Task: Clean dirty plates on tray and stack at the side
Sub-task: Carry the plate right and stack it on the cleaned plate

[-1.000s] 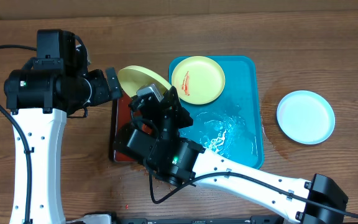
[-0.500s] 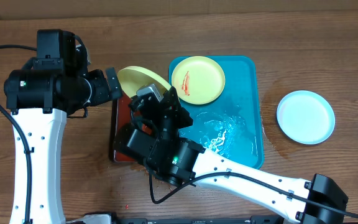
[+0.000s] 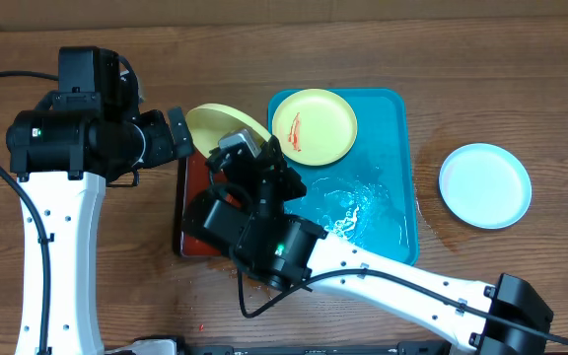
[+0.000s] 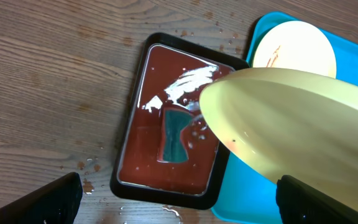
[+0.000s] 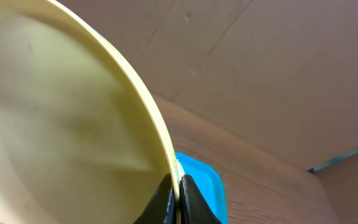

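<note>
I next need to swing my right gripper past the turquoise tray, level the tilted plate and lower it onto the light-blue plate (image 3: 485,185), clear of both trays.
My right gripper (image 5: 176,194) is shut on the rim of a yellow-green plate (image 5: 55,112), which it holds tilted on edge. From overhead that plate (image 3: 220,125) hangs over the far end of the black tray (image 3: 187,202). In the left wrist view the same plate (image 4: 303,118) fills the right side. A second yellow-green plate (image 3: 314,126), streaked with orange sauce, lies at the far end of the turquoise tray (image 3: 388,212). A light-blue plate (image 3: 484,185) rests on the table to the right. My left gripper (image 4: 179,190) stands open and empty by the black tray's far left corner.
The black tray (image 4: 135,112) holds red liquid with a teal sponge-like block (image 4: 174,134) sunk in it. Water pools in the turquoise tray (image 4: 253,199) and droplets spot the wood around both trays. The left arm's body (image 3: 67,148) stands at the left.
The right arm's wrist has edged slightly to the back and right with the plate still pinched. The left arm and the other plates have not moved.
</note>
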### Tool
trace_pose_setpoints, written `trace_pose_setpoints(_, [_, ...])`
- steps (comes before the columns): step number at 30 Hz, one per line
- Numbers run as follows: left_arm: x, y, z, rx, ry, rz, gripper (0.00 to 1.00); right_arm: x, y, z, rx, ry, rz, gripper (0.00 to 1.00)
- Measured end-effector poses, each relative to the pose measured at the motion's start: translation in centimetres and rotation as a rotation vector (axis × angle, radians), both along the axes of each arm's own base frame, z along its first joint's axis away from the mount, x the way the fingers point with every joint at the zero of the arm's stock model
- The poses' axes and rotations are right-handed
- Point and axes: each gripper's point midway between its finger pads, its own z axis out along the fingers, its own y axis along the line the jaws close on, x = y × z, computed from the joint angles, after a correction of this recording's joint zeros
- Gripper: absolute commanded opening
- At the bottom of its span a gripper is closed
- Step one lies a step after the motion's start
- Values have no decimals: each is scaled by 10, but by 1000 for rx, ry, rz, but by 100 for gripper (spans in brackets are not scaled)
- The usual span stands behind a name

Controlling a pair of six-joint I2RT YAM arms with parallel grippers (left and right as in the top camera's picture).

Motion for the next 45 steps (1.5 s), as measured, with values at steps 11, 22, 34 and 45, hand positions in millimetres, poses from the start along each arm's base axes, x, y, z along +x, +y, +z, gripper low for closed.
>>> trace_pose_setpoints(11, [0, 0, 0, 0, 0, 0, 100, 53, -41, -63, 504, 395, -106, 4])
trace_pose_setpoints(22, [0, 0, 0, 0, 0, 0, 100, 65, -270, -33, 1003, 593, -482, 4])
trace_pose_setpoints(34, [0, 0, 0, 0, 0, 0, 100, -8, -439, -131, 1079, 696, -1099, 4])
trace_pose_setpoints(45, [0, 0, 0, 0, 0, 0, 100, -55, -453, -201, 1125, 815, -1260, 37])
